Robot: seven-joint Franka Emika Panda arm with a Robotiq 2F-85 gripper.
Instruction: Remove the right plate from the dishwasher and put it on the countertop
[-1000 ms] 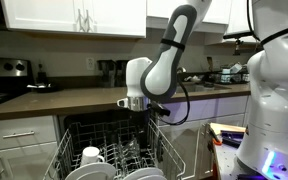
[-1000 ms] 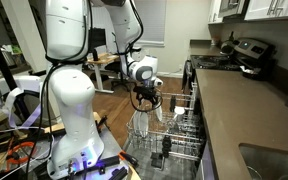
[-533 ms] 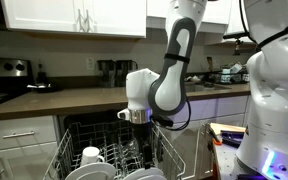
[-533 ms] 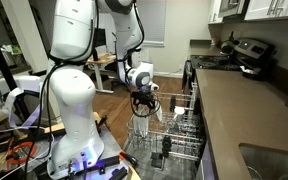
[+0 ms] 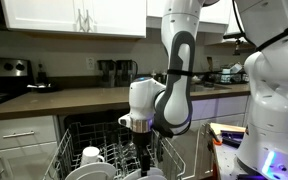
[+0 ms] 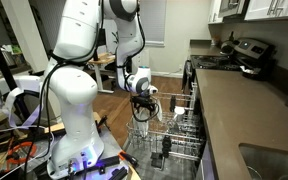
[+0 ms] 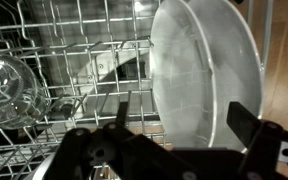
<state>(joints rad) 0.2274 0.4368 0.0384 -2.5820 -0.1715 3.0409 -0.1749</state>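
Observation:
The robot will next move its gripper down and a little to the right in the wrist view around the plate's top rim, because the plate's top rim is off-center between the open fingers.
The right plate is white and glossy and stands on edge in the dishwasher's grey wire rack. In the wrist view it fills the right half. My gripper is open, with one dark finger on each side of the plate's top rim, not closed on it. In both exterior views the gripper hangs low over the pulled-out rack, right above the plate. The dark brown countertop runs along above the dishwasher.
Another white plate and a small white mug sit in the rack beside it. A clear glass lies in the rack to the left. Appliances stand on the countertop. My own arm's base stands close by.
The arm has come down steadily, bringing the gripper from above the rack to the level of the plate. The gripper stays open. The plates and mug have not moved.

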